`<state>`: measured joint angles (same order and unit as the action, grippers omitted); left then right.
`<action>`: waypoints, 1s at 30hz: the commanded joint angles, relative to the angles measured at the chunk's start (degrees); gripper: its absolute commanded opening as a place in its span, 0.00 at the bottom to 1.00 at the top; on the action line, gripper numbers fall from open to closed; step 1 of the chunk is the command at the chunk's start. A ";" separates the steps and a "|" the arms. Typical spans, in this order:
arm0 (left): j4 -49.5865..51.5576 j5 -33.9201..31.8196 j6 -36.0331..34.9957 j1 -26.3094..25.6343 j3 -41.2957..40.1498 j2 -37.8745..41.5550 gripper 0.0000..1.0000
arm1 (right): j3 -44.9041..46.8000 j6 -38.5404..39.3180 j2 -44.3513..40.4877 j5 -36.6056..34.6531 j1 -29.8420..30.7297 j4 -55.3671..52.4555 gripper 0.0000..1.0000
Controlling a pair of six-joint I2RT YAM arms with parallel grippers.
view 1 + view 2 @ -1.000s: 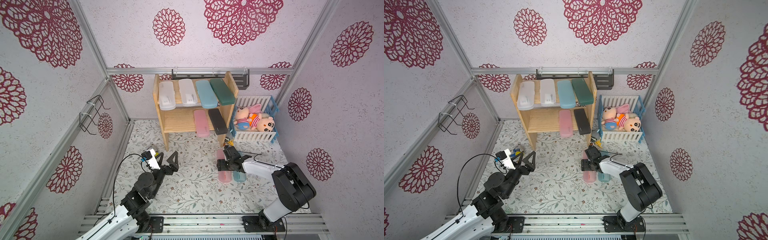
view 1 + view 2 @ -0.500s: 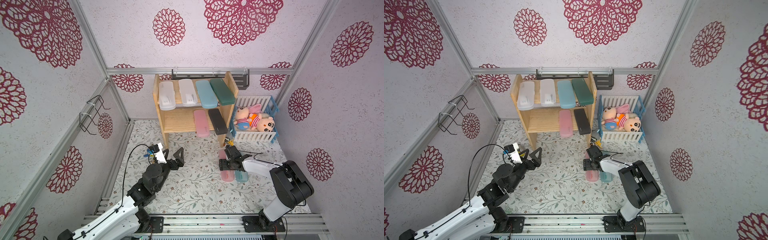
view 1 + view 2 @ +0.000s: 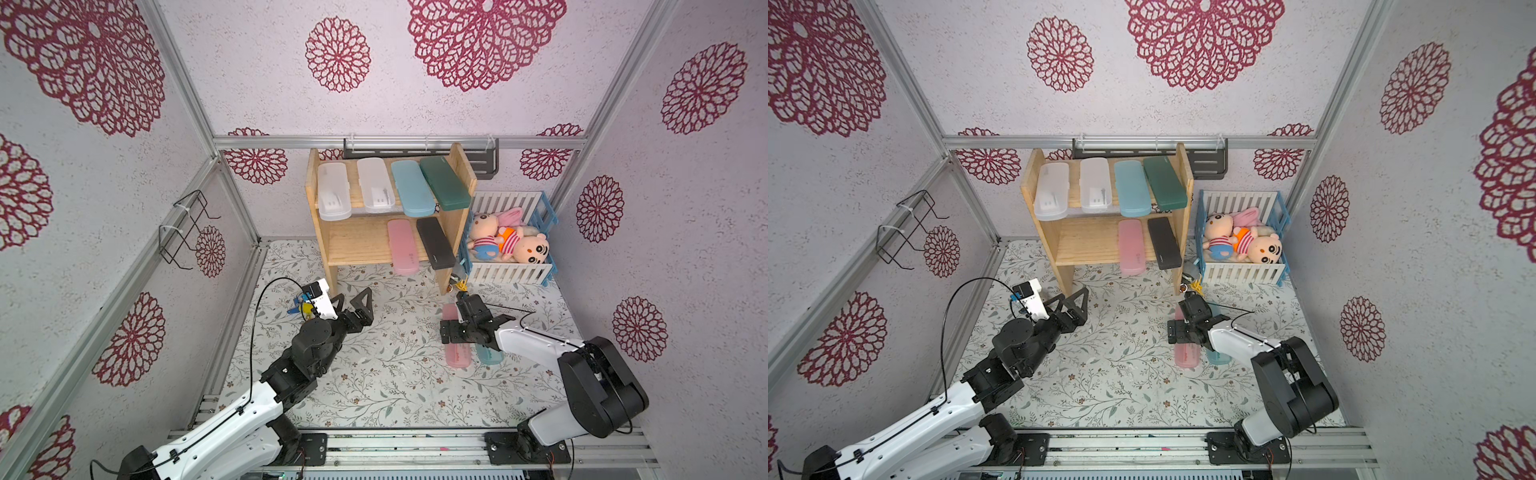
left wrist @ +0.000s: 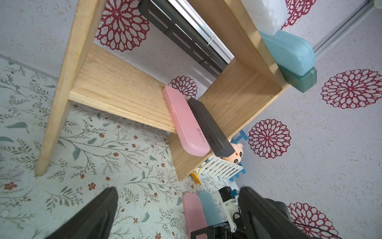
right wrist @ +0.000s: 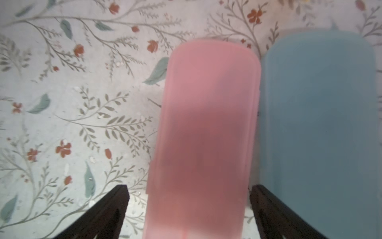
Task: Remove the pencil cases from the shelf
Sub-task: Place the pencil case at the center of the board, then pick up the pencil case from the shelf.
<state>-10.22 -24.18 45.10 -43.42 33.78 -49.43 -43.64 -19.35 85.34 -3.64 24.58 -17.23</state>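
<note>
I will move my left gripper outward across the shelf's front onto the pink case's near end point(image 4: 198, 147), as it hangs over the lower level point(image 4: 124, 87) outward of my fingers.
The wooden shelf point(image 3: 361, 245) holds two frosted white pencil cases point(image 3: 332, 191), a light blue one point(image 3: 411, 188) and a dark green one point(image 3: 444, 183) on its top tier. Its lower tier has a pink one point(image 3: 401, 246) and a black one point(image 3: 435, 243). On the floral mat lie a pink case point(image 5: 206, 124) and a light blue case point(image 5: 318, 113) side by side. My right gripper point(image 5: 188, 187) stands open, its fingers straddling the pink case without touching it. My left gripper point(image 3: 353, 296) is open and empty near the shelf's left leg, facing the lower tier point(image 4: 124, 87).
A white-and-blue crate point(image 3: 509, 272) of plush toys stands right of the shelf. A dark slotted rack point(image 3: 482, 162) hangs on the back wall and a wire holder point(image 3: 187, 232) on the left wall. A small yellow object point(image 3: 459, 284) lies by the shelf's right leg.
My right gripper has opened and let go of the pink case, which now lies on the mat. My left arm has reached forward toward the shelf.
</note>
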 commanded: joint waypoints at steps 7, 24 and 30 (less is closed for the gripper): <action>-15.83 13.89 17.71 4.70 1.28 -11.64 0.97 | -2.58 0.82 -15.84 3.58 -0.34 0.84 0.99; -44.36 30.96 35.67 10.80 11.98 -46.34 0.94 | -7.30 0.28 -23.93 4.65 -1.49 -5.75 0.99; -44.63 34.09 37.84 10.97 16.56 -51.89 0.85 | -7.46 0.80 -25.01 4.63 -2.67 -6.43 0.99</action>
<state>-52.86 7.25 81.87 -32.47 48.12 -98.89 -50.26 -19.07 61.95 1.13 22.74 -23.64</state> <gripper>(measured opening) 0.866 0.989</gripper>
